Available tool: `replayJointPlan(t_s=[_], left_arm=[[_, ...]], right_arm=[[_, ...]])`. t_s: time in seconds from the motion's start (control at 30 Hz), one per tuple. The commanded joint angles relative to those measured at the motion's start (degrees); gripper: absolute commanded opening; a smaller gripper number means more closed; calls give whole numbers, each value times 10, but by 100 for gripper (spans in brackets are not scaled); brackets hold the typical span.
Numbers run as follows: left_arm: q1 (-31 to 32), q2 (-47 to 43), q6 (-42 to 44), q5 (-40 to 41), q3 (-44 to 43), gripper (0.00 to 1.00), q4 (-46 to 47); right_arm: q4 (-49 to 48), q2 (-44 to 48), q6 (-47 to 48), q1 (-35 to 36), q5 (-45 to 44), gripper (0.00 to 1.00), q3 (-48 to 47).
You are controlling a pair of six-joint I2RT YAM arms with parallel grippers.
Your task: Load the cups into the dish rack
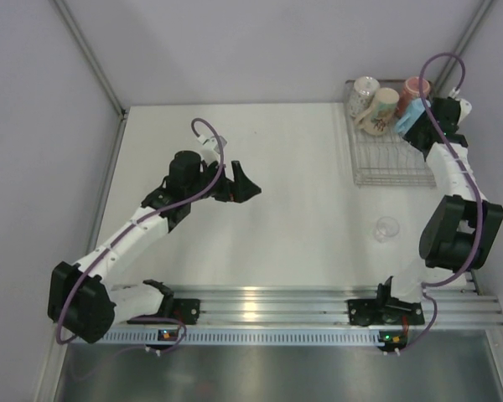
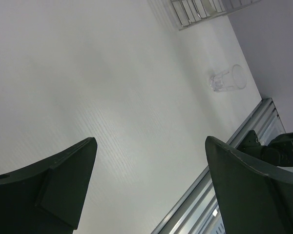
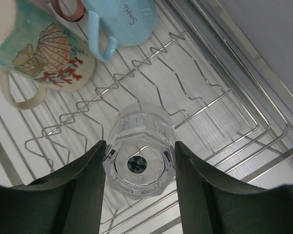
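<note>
My right gripper draws back and lowers the glass onto the rack's near-end wires next, since they are empty and lie below and back from it.
The silver wire dish rack stands at the table's far right. Against its back end lean the white patterned cup, the cream patterned cup, the pinkish-red cup and the light blue cup. My right gripper hangs over the rack's wires, shut on a clear faceted glass whose base faces the camera. Beyond the glass lie the cream cup and the blue cup. My left gripper hovers open and empty over mid-table.
A second clear glass lies on the table in front of the rack, also seen from the left wrist. The aluminium rail with both arm bases runs along the near edge. Grey walls close in the table's left and back.
</note>
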State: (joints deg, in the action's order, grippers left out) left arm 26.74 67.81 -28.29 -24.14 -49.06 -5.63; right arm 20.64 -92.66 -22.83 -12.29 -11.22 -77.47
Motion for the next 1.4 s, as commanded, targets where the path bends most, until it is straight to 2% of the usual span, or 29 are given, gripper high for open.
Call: replayJointPlan(t_s=[0.0,0.37,0.73,0.83,0.87,1.07,1.37], left_arm=[[2,-18,11,-5,-2,98,9],[2,-5,10,-4,-9,98,9],[2,-4,10,-4,-11,98,8],[2,-5,9,-6,-11,98,10],[2,-6,10,-6,-11,98,9],[2,-12,10,-4,-11,98,9],[2,-19,10,0,-8,98,7]], right_arm=[[31,-15,30,-12,-36,0,-48],[93,-54,41,-19,-67,0,-59],[108,-113,35,-35,-35,0,-80],[106,-128,35,-35,-28,7,-89],[104,-132,33,-35,-24,16,-88],[107,-147,32,-35,-20,38,-93],[117,-138,30,-35,-24,64,-97]])
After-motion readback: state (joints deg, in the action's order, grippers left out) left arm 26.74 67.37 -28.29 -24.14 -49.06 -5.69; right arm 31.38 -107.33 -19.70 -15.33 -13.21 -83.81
